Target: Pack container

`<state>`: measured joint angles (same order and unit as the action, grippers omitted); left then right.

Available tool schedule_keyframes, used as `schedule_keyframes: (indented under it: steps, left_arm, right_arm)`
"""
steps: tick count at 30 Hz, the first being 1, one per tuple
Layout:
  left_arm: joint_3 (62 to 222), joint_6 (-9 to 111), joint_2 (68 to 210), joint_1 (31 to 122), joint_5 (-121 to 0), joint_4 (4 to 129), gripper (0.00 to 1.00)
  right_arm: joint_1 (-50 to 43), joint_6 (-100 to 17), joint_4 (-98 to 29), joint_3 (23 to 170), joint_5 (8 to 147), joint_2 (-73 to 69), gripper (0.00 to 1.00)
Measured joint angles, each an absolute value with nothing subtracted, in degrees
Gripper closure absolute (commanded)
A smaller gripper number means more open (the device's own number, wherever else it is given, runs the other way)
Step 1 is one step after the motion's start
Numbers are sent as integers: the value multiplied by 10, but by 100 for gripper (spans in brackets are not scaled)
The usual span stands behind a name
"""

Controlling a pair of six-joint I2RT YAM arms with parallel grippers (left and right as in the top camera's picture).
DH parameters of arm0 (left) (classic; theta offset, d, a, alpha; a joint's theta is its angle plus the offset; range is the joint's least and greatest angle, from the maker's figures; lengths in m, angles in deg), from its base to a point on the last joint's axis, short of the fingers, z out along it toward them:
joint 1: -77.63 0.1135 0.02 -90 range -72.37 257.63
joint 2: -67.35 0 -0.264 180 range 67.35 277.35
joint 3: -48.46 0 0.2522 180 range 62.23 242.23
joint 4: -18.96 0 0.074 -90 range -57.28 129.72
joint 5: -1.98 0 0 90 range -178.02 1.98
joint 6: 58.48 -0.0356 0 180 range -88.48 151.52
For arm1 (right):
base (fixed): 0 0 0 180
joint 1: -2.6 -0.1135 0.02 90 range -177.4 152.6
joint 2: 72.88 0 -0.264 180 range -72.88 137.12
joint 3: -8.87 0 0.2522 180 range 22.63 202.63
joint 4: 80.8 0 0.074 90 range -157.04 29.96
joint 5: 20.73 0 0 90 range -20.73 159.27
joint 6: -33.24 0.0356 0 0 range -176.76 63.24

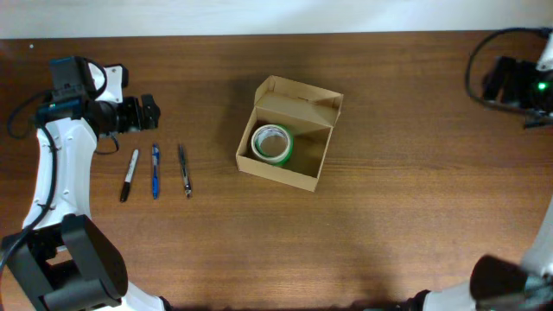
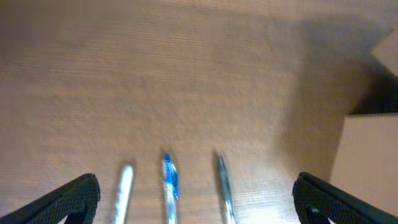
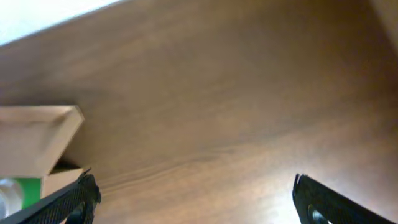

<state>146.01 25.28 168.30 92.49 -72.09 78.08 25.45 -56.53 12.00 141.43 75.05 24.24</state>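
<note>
My left gripper is to go back down next, and I should lower it onto the black-and-white marker [image 1: 130,175] [image 2: 122,203], away from the box.
The tan cardboard container [image 1: 289,134] sits open mid-table with its flap lid raised at the back. A green tape roll [image 1: 272,143] lies inside it on the left. Three pens lie left of the box: a black-and-white marker [image 1: 129,174], a blue pen [image 1: 155,170] and a grey pen [image 1: 184,169]. My left gripper [image 1: 149,112] is open and empty just behind the pens. In the left wrist view the marker [image 2: 124,186], blue pen [image 2: 169,183] and grey pen [image 2: 224,183] lie between the open fingers [image 2: 196,202]. My right gripper [image 3: 193,199] is open and empty; the box [image 3: 37,140] shows at its left.
The right arm [image 1: 518,82] is moving high above the far right edge of the brown wooden table [image 1: 406,216]. The box wall [image 2: 367,162] shows at the right of the left wrist view. A pale surface borders the table's far edge [image 1: 276,17].
</note>
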Motion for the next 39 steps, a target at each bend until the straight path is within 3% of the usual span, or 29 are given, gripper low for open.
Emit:
schedule_keyframes:
  steps: [4, 15, 26, 39]
  left_arm:
    - [1460, 251, 1683, 925, -713, 816, 11]
    - [1462, 238, 1683, 925, -858, 975, 7]
    - [1462, 160, 1693, 926, -942, 924, 7]
    - [1462, 140, 1841, 926, -940, 921, 9]
  right_arm:
    - [284, -555, 130, 1412, 762, 282, 1]
    - [285, -552, 136, 1411, 774, 317, 1]
    - [285, -550, 136, 1411, 774, 317, 1]
    - [285, -550, 136, 1411, 776, 317, 1]
